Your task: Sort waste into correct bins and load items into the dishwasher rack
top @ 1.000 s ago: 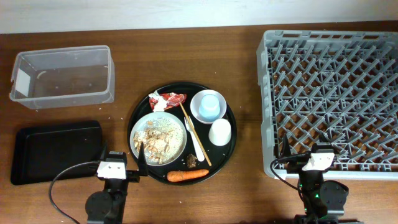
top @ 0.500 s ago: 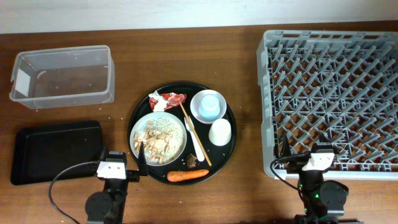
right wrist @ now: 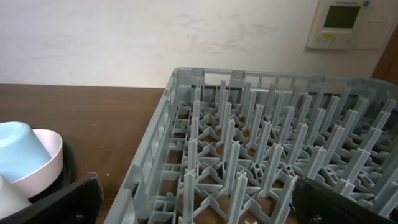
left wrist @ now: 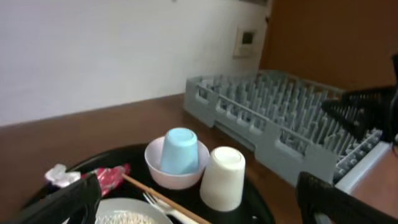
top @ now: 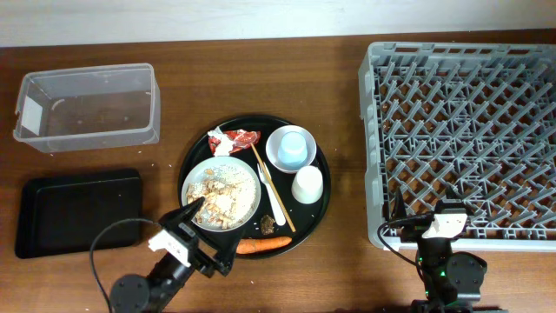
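The white plate has beige rice scraps on it, so my left gripper needs to move outward, tilt down and lower its open fingers onto the white plate's rim beside the fork.
A white plate with beige rice scraps sits on the round black tray. With it are a red-and-white wrapper, a white tissue, a white bowl holding a light blue cup, a small white cup, a single chopstick, a fork and a carrot. My left gripper is open and empty at the tray's front edge. In the left wrist view its open jaws face the blue cup and white cup. My right gripper is open at the grey rack's front edge, with its open jaws low in the right wrist view.
A clear plastic tub stands at the back left and a shallow black rectangular tray at the front left. A small dark scrap lies on the round tray. The rack fills the centre and right of the right wrist view.
My left arm has swung right and turned, from beside the black rectangular tray to the round tray's front edge. The right arm has not moved.
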`<state>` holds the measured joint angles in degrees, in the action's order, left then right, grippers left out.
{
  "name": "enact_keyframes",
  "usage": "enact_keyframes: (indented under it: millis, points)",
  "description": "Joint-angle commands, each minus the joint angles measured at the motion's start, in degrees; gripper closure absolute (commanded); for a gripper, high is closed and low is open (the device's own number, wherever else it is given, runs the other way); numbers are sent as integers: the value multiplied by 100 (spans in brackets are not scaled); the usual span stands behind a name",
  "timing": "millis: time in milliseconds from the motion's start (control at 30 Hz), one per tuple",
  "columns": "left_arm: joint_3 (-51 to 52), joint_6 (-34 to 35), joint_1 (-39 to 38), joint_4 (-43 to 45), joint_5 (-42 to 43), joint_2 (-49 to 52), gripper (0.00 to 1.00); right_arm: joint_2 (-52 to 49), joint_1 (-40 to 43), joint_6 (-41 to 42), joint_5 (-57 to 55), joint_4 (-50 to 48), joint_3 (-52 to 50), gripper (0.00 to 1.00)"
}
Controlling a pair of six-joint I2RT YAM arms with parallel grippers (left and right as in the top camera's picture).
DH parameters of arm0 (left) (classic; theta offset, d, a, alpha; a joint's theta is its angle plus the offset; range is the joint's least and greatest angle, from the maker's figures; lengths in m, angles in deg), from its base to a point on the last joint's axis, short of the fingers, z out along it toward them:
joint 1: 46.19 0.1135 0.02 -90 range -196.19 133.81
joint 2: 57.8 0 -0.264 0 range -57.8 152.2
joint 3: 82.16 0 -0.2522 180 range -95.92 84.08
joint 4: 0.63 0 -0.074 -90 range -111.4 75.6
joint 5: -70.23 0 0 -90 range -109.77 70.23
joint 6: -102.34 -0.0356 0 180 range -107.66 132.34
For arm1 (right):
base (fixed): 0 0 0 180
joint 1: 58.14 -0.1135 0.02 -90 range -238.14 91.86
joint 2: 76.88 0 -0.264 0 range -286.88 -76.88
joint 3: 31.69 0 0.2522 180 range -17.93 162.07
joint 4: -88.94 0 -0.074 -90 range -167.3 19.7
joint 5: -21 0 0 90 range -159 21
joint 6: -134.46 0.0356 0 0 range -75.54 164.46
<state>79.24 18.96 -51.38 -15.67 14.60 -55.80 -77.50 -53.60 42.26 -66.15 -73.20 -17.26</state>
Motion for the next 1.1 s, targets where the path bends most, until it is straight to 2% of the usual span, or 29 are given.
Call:
enact_keyframes:
  millis: [0, 133, 167, 267, 367, 433, 467, 533, 600, 667, 733, 867, 967, 1067]
  points:
    - [-1113, -111, -2, -752, -339, 839, 1, 42, 37, -37, -50, 22, -35, 1]
    - [-2981, -109, -2, -1891, -291, 2966, 1, 42, 37, -39, -50, 22, -35, 1]
    - [-3504, -107, -2, -2162, 7, 3486, 1, 42, 37, -39, -50, 22, -35, 1]
    - [-3974, -105, -2, -1934, 1239, 4203, 1, 42, 37, -39, -50, 22, -35, 1]
    - [-4054, -76, -9, -1899, 1285, 4494, 1, 42, 37, -37, -50, 22, -35, 1]
    - [-4194, -42, -105, -2229, 789, 4680, 1, 42, 37, -37, -50, 22, -35, 1]
    - [-4472, -44, -326, -2870, -22, 4970, 1, 42, 37, -39, -50, 22, -35, 1]
    - [-4951, -46, -726, -3735, -966, 5453, 1, 42, 37, -37, -50, 22, -35, 1]
    - [-5340, -48, -1189, -4151, -1460, 5895, 1, 42, 37, -39, -50, 22, -35, 1]
    - [-5399, -42, -1635, -4035, -1054, 6223, 1, 42, 37, -39, -50, 22, -35, 1]
    - [-5399, -37, -1777, -3919, -1086, 6411, 1, 42, 37, -39, -50, 22, -35, 1]
    - [-5399, 973, -1875, -3910, -1633, 6706, 1, 42, 37, -37, -50, 22, -35, 1]
    - [-5396, 1550, -2498, -4105, -2677, 7119, 1, 42, 37, -39, -50, 22, -35, 1]
    - [-5396, 1836, -3115, -4033, -3738, 7613, 1, 42, 37, -39, -50, 24, -35, 1]
